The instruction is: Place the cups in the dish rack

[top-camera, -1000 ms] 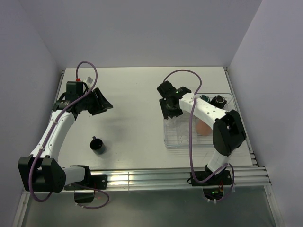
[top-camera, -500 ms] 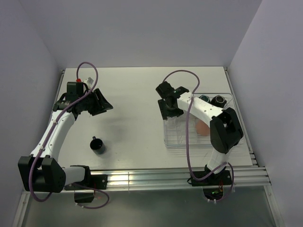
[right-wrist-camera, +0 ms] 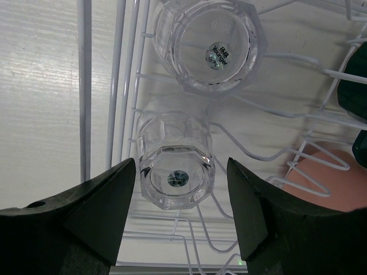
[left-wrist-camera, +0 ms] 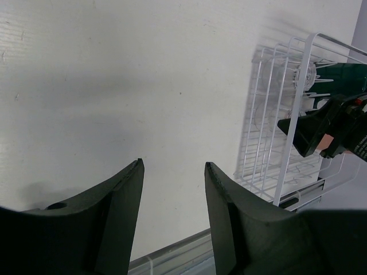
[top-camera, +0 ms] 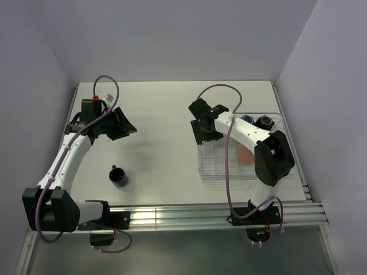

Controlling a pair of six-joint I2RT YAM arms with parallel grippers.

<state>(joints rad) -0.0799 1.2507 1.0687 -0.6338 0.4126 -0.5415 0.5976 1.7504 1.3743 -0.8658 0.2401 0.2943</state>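
Note:
I should move my left gripper back and down onto the rack-side rim of the black mug (top-camera: 119, 176) next, because the mug is standing on the tabletop outside the dish rack (top-camera: 202, 172).
The dish rack (top-camera: 202, 172) sits at the right of the table, and shows as white wire (left-wrist-camera: 285, 150) in the left wrist view. My right gripper (right-wrist-camera: 181, 163) hovers over its left end, open. An upturned clear glass cup (right-wrist-camera: 176, 177) stands between the fingers with a gap on each side. A second clear cup (right-wrist-camera: 209, 46) stands just beyond it. A salmon cup (right-wrist-camera: 321, 172) and a dark green mug (right-wrist-camera: 356, 86) lie to the right. A black mug (top-camera: 119, 176) stands on the table near the left arm. My left gripper (left-wrist-camera: 174, 163) hangs open and holds nothing.
Two dark mugs (top-camera: 248, 119) (top-camera: 265, 121) stand at the rack's far end. Walls close in the table at the left, back and right. A metal rail (top-camera: 189, 215) runs along the near edge. Thin upright prongs (right-wrist-camera: 86, 86) surround the right fingers.
My right gripper has opened and let go of the clear cup, which now stands in the rack. Its elbow swung slightly left. The left arm has not moved.

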